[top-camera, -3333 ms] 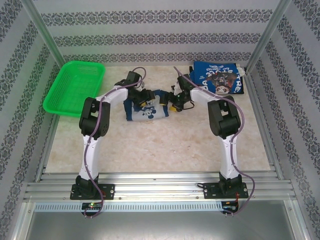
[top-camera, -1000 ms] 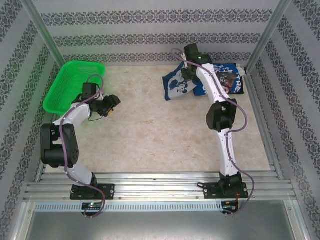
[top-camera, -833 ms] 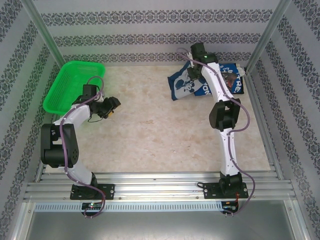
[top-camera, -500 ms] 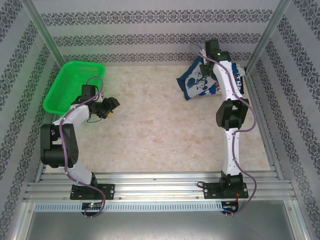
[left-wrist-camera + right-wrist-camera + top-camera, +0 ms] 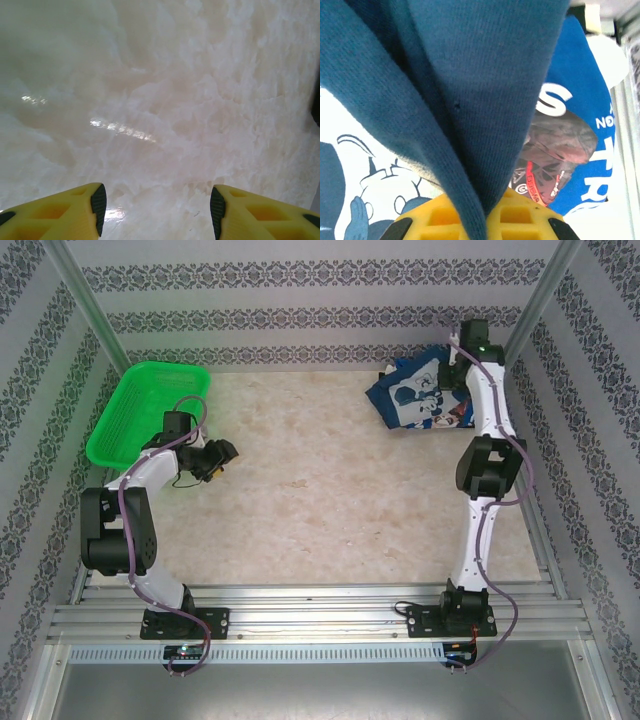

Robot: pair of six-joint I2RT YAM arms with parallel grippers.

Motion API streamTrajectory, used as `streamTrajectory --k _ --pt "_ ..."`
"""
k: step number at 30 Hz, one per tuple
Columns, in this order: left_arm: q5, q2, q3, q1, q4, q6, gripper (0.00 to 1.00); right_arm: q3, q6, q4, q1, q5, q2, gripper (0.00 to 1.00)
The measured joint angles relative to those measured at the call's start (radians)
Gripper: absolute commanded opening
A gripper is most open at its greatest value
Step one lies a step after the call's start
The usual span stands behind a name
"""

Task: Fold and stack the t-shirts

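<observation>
My right gripper will next move across toward the side bar, over the brighter blue t-shirt's lettered end point(image 5: 466, 414) point(image 5: 600, 162), and let go of the fold of the navy t-shirt, because that lettered end is still uncovered.
My right gripper point(image 5: 458, 362) is at the far right corner, shut on a fold of the dark navy t-shirt point(image 5: 418, 400). That shirt, with its white cartoon print, hangs from the gripper and drapes down to the left. In the right wrist view the navy cloth point(image 5: 470, 90) is pinched between the yellow fingers of the right gripper point(image 5: 485, 220). The brighter blue t-shirt point(image 5: 580, 100), with white lettering and a dark picture, lies beneath it. My left gripper point(image 5: 222, 455) hovers open over bare table at the left. The left wrist view has nothing between the fingers of the left gripper point(image 5: 156, 210).
A green mesh basket point(image 5: 150, 410) sits at the far left corner, just behind the left arm. Patterned walls and metal posts close in the table on three sides. The right arm reaches close to the right post point(image 5: 535, 310).
The right arm has carried the navy shirt from the table's middle to the far right, over the brighter blue shirt. The left gripper let go earlier and has barely moved in the last second.
</observation>
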State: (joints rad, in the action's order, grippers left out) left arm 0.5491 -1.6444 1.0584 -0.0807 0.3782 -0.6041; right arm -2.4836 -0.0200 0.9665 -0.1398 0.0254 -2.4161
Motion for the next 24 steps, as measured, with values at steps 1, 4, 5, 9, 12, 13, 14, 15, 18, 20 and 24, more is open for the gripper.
streamTrajectory --k 1,4,5,9,12,13,14,15,18,20,24 --pt "-0.004 0.001 0.0 0.0 0.007 0.002 0.58 0.032 0.019 -0.02 -0.018 0.019 0.006 0.0" --pt "-0.013 0.008 0.0 0.0 0.027 0.003 0.58 0.103 0.06 -0.068 -0.07 0.065 0.015 0.0" --pt "-0.018 0.013 0.0 0.0 0.034 0.003 0.58 0.11 0.071 -0.075 -0.086 0.076 0.014 0.0" --pt "-0.033 0.045 0.0 0.0 0.056 0.003 0.58 0.094 0.079 -0.086 -0.121 0.098 0.008 0.0" --pt "-0.039 0.067 0.0 0.0 0.072 0.004 0.58 0.054 0.087 -0.095 -0.129 0.103 -0.011 0.0" --pt "-0.043 0.074 0.0 0.0 0.08 0.006 0.58 0.04 0.095 -0.098 -0.133 0.109 -0.02 0.02" --pt "-0.048 0.08 0.0 0.0 0.089 0.008 0.58 0.027 0.105 -0.104 -0.135 0.116 -0.031 0.06" --pt "-0.053 0.087 0.0 0.0 0.098 0.01 0.58 0.016 0.118 -0.109 -0.135 0.124 -0.043 0.08" --pt "-0.064 0.113 0.0 0.0 0.119 0.016 0.6 -0.006 0.147 -0.112 -0.144 0.146 -0.08 0.37" --pt "-0.069 0.126 0.0 0.0 0.131 0.021 0.64 -0.01 0.17 -0.111 -0.153 0.15 -0.1 0.44" --pt "-0.077 0.138 0.0 0.0 0.145 0.022 0.69 -0.017 0.218 -0.072 -0.172 0.144 -0.112 0.59"
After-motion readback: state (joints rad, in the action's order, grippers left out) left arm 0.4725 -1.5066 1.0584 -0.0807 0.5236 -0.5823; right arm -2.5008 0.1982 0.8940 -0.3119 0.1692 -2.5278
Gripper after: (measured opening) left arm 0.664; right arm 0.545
